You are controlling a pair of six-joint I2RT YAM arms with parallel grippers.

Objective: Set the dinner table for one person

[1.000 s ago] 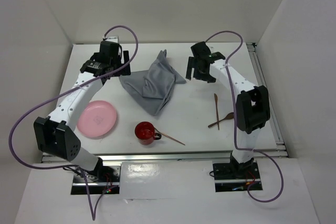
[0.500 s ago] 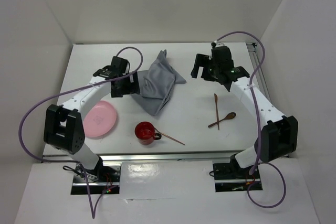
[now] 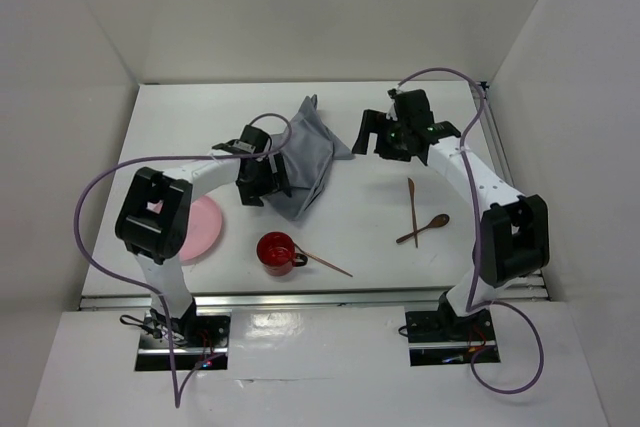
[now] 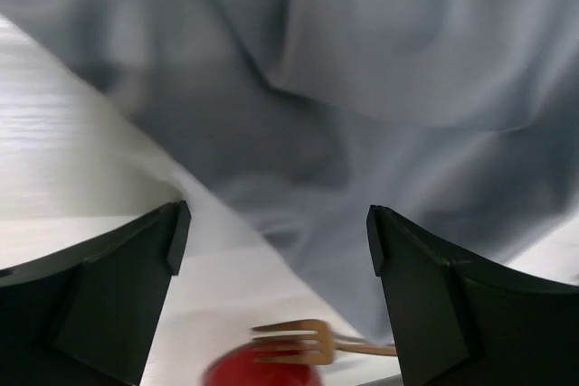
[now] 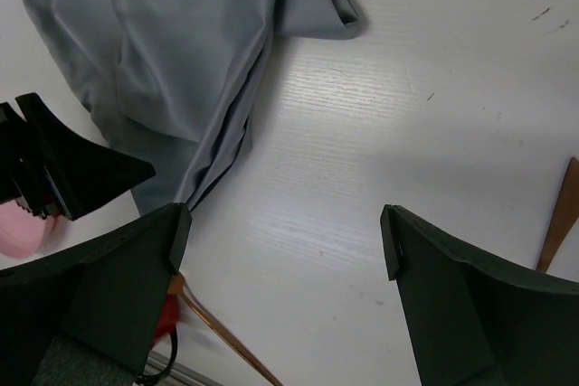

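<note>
The robot's open right gripper should next move down and to the left in the top view, around the cloth's nearest corner (image 5: 347,28), because that corner sticks out over bare table.
The white dinner table (image 3: 370,217) holds a crumpled grey cloth (image 3: 300,152) at its middle back. My left gripper (image 3: 262,185) is open and empty, low over the cloth's left edge. In the left wrist view its jaws (image 4: 276,232) straddle the cloth (image 4: 362,88), with a wooden fork (image 4: 298,341) and a red cup (image 4: 262,375) beyond. My right gripper (image 3: 378,137) is open and empty, just right of the cloth, above bare table (image 5: 362,160). The right wrist view shows the cloth (image 5: 163,51) and the left gripper's fingers (image 5: 63,174).
A pink plate (image 3: 203,227) lies at the left, partly under the left arm. The red cup (image 3: 275,252) stands near the front with the fork (image 3: 325,262) resting on it. A wooden knife (image 3: 412,197) and spoon (image 3: 428,227) lie at the right.
My left gripper has moved right and toward the near side, from the back left to the cloth's left edge. My right gripper has stayed near the cloth's right corner, shifting a little.
</note>
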